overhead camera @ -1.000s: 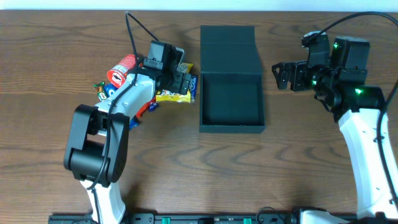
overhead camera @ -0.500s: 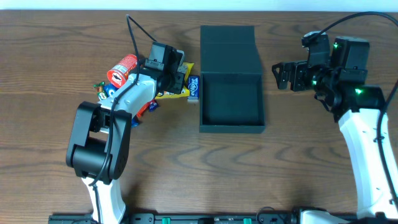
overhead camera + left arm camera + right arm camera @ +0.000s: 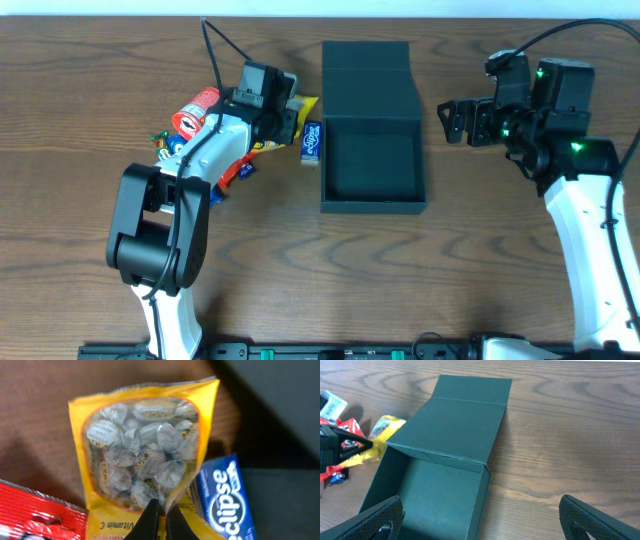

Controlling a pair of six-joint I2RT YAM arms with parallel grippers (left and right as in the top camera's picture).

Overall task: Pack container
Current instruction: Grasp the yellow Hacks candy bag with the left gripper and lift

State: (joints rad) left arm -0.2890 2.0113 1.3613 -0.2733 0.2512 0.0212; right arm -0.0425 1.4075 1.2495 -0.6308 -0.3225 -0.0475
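My left gripper is to lift the yellow bag next and carry it past the gum pack [image 3: 312, 141] over the open container [image 3: 372, 207]. The container's bare inside has room for the bag.
The container [image 3: 372, 207] is a dark slate-blue box at the table's middle, its interior bare and its flap lid [image 3: 368, 80] folded open toward the back. Just left of it, my left gripper [image 3: 288, 125] is shut on a yellow bag of wrapped candies [image 3: 145, 455], pinching the bag's lower edge between both fingertips [image 3: 152, 515]. A blue Eclipse gum pack [image 3: 312, 141] lies against the box's left wall. My right gripper [image 3: 450, 122] hovers right of the box, open with nothing between its fingers [image 3: 375, 517].
More snack packs are piled left of the box under the left arm, among them a red pack [image 3: 192, 110] and small blue and orange ones [image 3: 232, 172]. The left arm's cable [image 3: 212, 55] arcs above the pile.
The left jaws closed on the yellow bag. The bag shifted slightly back and left, uncovering the blue gum pack beside the box. The right arm has not moved.
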